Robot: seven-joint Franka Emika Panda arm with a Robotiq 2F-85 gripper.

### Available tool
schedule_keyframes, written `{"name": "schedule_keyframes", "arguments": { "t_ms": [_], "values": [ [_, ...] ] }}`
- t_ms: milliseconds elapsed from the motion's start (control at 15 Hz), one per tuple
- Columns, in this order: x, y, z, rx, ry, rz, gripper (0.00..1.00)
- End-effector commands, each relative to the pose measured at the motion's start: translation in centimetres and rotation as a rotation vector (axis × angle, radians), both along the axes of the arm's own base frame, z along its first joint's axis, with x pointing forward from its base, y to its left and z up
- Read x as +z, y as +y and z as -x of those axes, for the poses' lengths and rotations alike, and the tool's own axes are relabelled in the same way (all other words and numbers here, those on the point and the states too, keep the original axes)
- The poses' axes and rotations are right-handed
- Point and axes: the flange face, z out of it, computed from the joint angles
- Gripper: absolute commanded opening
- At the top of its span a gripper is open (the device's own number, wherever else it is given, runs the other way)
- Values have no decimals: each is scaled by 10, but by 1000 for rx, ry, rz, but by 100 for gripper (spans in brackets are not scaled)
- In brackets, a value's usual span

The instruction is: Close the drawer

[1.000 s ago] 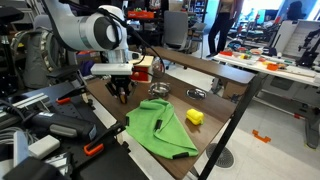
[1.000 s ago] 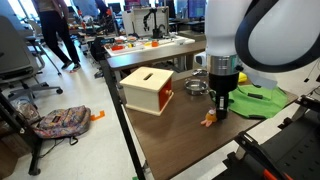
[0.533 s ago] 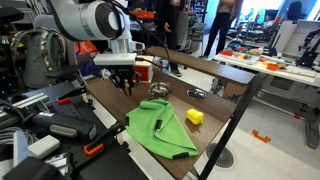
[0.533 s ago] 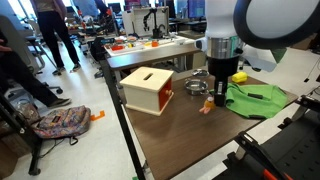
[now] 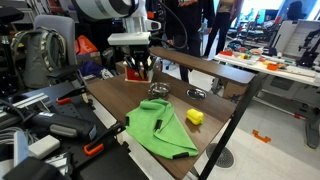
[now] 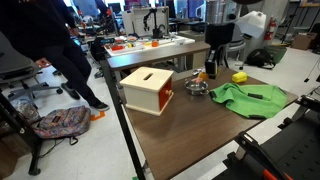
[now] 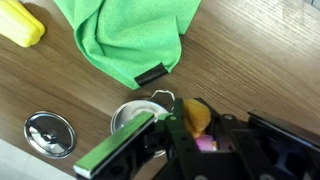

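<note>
My gripper lowers and shifts over the middle of the handled metal dish [image 5: 159, 90] [image 7: 140, 122] next to open, since the orange-yellow object still hangs beside the dish's rim.
The box with red sides and a pale tan top [image 6: 147, 90] stands at the table's edge; it also shows behind the arm in an exterior view [image 5: 142, 67]. Its drawer is shut. My gripper [image 6: 208, 72] hangs above the table beside the box, also seen in an exterior view [image 5: 137, 72]. In the wrist view the gripper [image 7: 195, 128] is shut on a small orange and pink object [image 7: 197, 118].
A green cloth [image 5: 160, 128] [image 6: 245, 95] [image 7: 130, 35] lies on the wooden table [image 6: 180, 140]. A yellow block [image 5: 194, 116] [image 6: 239, 76] [image 7: 20, 25] sits beside it. A small metal pot and its lid lie under the gripper. Desks and people stand behind.
My gripper has risen and moved toward the back of the table near the box, carrying the small orange object up from the tabletop.
</note>
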Motion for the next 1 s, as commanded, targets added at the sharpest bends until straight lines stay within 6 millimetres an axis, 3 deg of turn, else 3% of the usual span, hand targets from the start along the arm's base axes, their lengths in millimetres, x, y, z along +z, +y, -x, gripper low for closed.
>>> {"name": "schedule_keyframes", "arguments": {
  "t_ms": [0,333,933],
  "values": [
    [11,-7,-31,-52,-16,-16,5],
    [1,-16,-67,-90,-22,-34,5],
    [-53,-20,-103,-118,67,-4,5]
  ]
}}
